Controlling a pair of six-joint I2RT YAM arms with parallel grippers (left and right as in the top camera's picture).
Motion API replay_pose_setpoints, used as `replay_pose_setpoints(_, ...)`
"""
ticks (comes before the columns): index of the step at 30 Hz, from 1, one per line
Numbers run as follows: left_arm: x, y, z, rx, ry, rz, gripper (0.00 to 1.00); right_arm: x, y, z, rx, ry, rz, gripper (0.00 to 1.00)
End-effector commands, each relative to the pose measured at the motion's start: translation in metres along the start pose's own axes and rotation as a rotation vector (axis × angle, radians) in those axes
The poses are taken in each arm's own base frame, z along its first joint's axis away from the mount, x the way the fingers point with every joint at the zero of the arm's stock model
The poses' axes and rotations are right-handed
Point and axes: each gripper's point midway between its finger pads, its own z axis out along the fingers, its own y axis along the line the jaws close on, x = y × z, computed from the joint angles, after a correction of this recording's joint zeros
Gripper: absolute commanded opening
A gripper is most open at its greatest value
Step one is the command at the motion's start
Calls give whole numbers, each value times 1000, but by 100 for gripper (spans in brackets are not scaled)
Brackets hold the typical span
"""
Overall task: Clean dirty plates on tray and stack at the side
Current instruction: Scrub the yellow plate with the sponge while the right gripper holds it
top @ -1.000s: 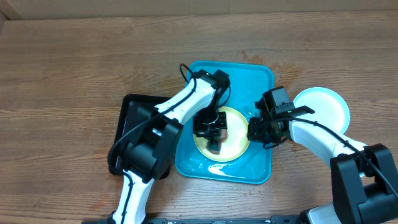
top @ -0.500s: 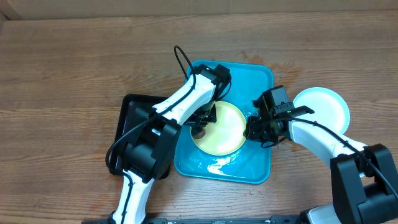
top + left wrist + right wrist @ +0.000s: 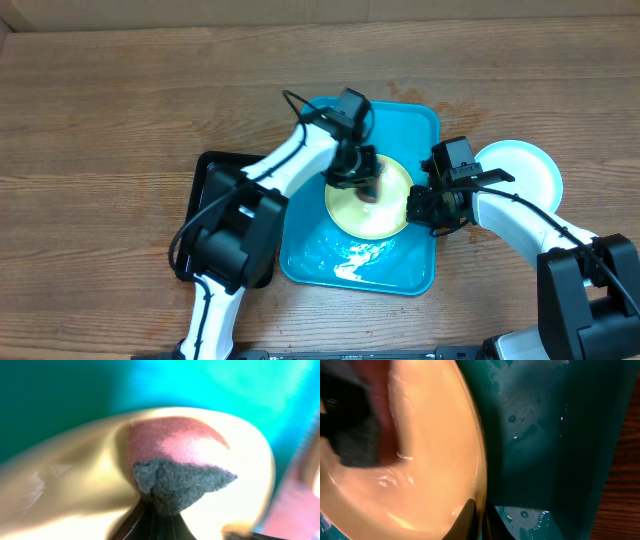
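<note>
I need to wipe across the plate and then lift the sponge over to the black tray (image 3: 220,181), which is to the left of my left gripper in the overhead view. There I need to lower the sponge and let go.
A pale yellow-green plate (image 3: 372,208) lies on the turquoise tray (image 3: 310,250), wet and tilted. My right gripper (image 3: 416,208) is shut on its right rim; the right wrist view shows the fingers (image 3: 480,512) pinching the plate's edge (image 3: 430,460) over the tray (image 3: 550,435). My left gripper (image 3: 362,176) is shut on a red and dark grey sponge (image 3: 175,465) and presses it onto the plate (image 3: 65,480); the fingers (image 3: 155,522) show at the bottom edge. The sponge also shows in the right wrist view (image 3: 360,425). A white plate (image 3: 522,172) rests on the table to the right of the tray. A third plate is not in view.
A smaller black tray (image 3: 212,200) sits against the turquoise tray's left side, under the left arm. Water pools shine at the tray's front (image 3: 355,262). Bare wooden table (image 3: 120,120) surrounds both trays.
My left gripper has carried the sponge from the plate's left side up and to the right across it. The plate has shifted to the right with my right gripper.
</note>
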Motion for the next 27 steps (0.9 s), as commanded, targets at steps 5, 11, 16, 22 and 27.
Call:
replay_pose_setpoints(5, 55, -35, 45, 109, 168, 55, 4, 0, 2, 2, 10, -2, -56, 4)
replay_pose_setpoints(11, 77, -41, 36, 180, 292, -1, 4, 0, 2, 2, 10, -2, -55, 4)
replay_pose_setpoints(16, 101, -9, 26, 56, 398, -76, 4, 0, 2, 2, 10, -3, -55, 4)
replay_pose_setpoints(22, 105, 74, 4, -359, 373, -107, 4, 0, 2, 2, 10, -3, -55, 4)
replay_pose_setpoints(27, 89, 116, -22, -555, 301, -130, 4, 0, 2, 2, 10, -3, -55, 4)
